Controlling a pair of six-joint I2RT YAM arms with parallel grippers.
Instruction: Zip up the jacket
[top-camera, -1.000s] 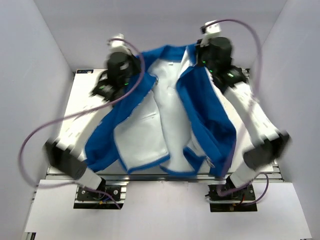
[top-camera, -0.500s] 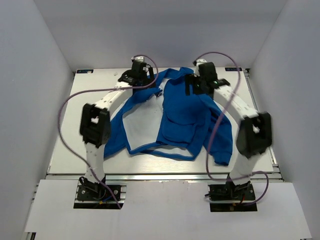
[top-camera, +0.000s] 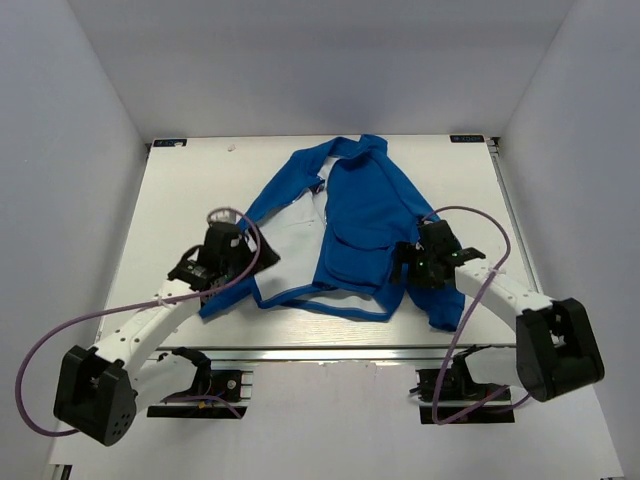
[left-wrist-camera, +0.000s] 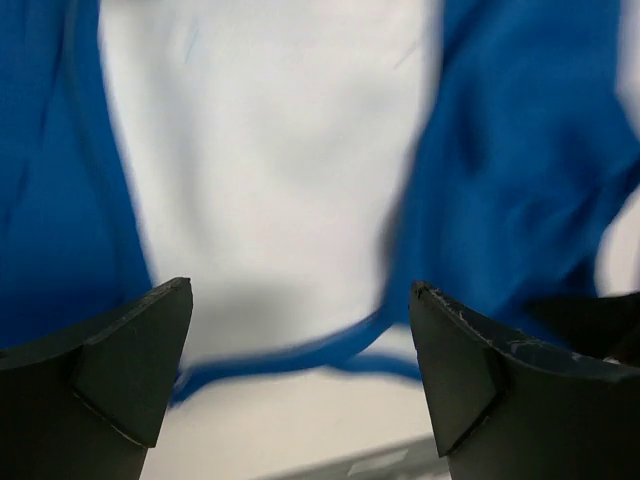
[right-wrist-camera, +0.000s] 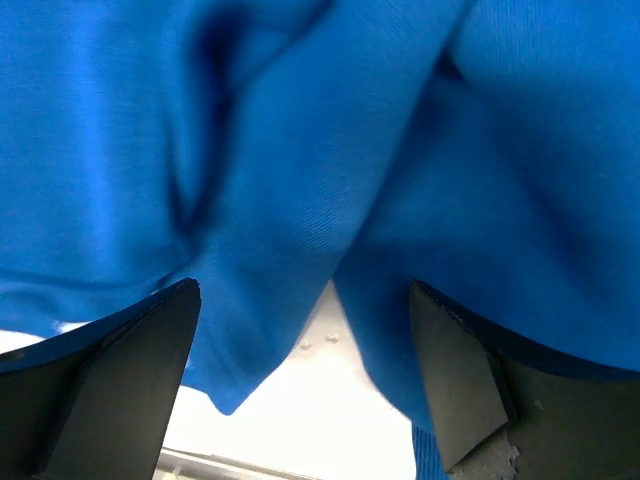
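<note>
The robot's left gripper should next lower back toward the metal bar and close on the lining's hem corner (top-camera: 262, 304) (left-wrist-camera: 181, 383) beside the blue sleeve, since that corner lies uncovered below.
The royal-blue jacket (top-camera: 365, 205) lies flat on the white table (top-camera: 180, 200), collar at the far end. Its right front panel is folded over the middle, while its left front lies open and shows the white lining (top-camera: 290, 245). My left gripper (top-camera: 252, 263) hovers open at the jacket's near left hem; in the left wrist view the lining (left-wrist-camera: 270, 150) and blue hem (left-wrist-camera: 300, 355) pass beyond the left gripper (left-wrist-camera: 300, 285), nothing between the fingers. My right gripper (top-camera: 405, 266) stands open at the near right hem beside the sleeve (top-camera: 440, 300). Blue fabric (right-wrist-camera: 300, 180) fills the right wrist view beyond the right gripper (right-wrist-camera: 303, 290).
Pale walls close in the table on the left, right and far sides. The table's metal front rail (top-camera: 320, 352) runs just on the near side of the jacket's hem, with both arm bases below it. Purple cables (top-camera: 60, 320) loop off each arm.
Both grippers let go of the jacket and opened. The arms drew back from the collar end to the near hem. The jacket dropped flat, its right front folded over.
</note>
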